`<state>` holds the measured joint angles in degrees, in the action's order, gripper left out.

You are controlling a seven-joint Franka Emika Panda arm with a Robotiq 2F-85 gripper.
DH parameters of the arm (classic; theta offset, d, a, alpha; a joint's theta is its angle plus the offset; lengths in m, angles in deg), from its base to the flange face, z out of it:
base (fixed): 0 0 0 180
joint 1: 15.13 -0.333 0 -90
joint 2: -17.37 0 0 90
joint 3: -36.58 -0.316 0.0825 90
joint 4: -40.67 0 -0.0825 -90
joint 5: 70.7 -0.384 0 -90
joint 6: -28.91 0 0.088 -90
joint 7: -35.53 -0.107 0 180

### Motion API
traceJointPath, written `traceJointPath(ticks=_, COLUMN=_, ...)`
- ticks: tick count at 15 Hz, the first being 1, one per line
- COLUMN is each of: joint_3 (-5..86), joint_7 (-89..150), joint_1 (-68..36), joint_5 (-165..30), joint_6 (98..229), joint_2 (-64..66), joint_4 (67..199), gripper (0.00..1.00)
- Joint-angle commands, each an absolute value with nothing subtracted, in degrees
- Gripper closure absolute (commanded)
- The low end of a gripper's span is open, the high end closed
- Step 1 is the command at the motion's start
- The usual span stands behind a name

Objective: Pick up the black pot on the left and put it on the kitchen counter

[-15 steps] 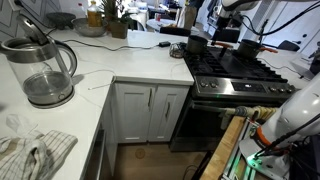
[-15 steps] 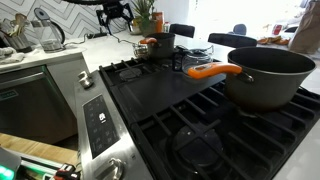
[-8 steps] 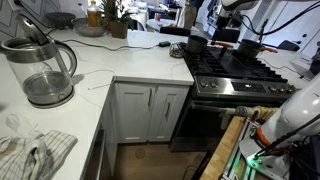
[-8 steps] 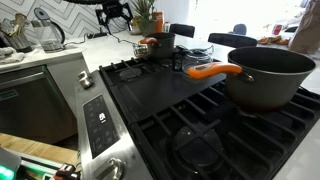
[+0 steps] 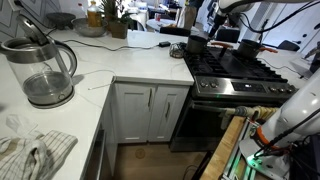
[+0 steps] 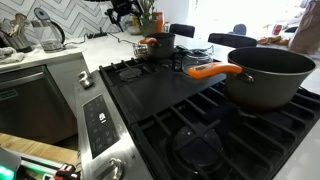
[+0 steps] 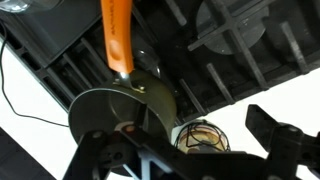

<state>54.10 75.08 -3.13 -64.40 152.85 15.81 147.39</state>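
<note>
The robot's gripper will next go down onto the pot's rim [image 6: 151, 36] [image 7: 169, 121] beside the wire-caged object, since the black pot stands below the gripper and the pot's thin side fits between its spread fingers.
The small black pot [image 5: 197, 44] stands on the back left burner of the gas stove, next to the white kitchen counter [image 5: 130, 65]. It also shows in an exterior view [image 6: 160, 43] with an orange handle. In the wrist view the pot [image 7: 115, 110] lies below me with its orange handle [image 7: 118, 35] pointing away. My gripper [image 7: 175, 130] hangs open and empty above the pot, its jaws spread wide. It shows high above the pot in both exterior views [image 6: 126, 9] [image 5: 215, 12].
A larger dark pot [image 6: 270, 75] with an orange handle sits on a near burner. A glass kettle [image 5: 42, 70] and a cloth [image 5: 35, 152] are on the counter. A round wire-caged object [image 7: 200, 135] sits on the counter beside the small pot.
My gripper has shifted a little sideways, high above the back of the stove. The pots have not moved.
</note>
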Motion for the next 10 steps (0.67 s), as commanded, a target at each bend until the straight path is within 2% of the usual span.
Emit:
traceJointPath(ticks=1, joint_3=53.58, joint_7=77.28, joint_1=-0.38, joint_5=-65.44, joint_6=156.75, joint_2=8.88, joint_4=142.12, gripper=0.0)
traceJointPath(ticks=10, joint_3=49.34, joint_7=87.3, joint_1=5.34, joint_5=-72.53, joint_6=156.37, joint_2=-0.78, joint_4=134.33, gripper=0.0)
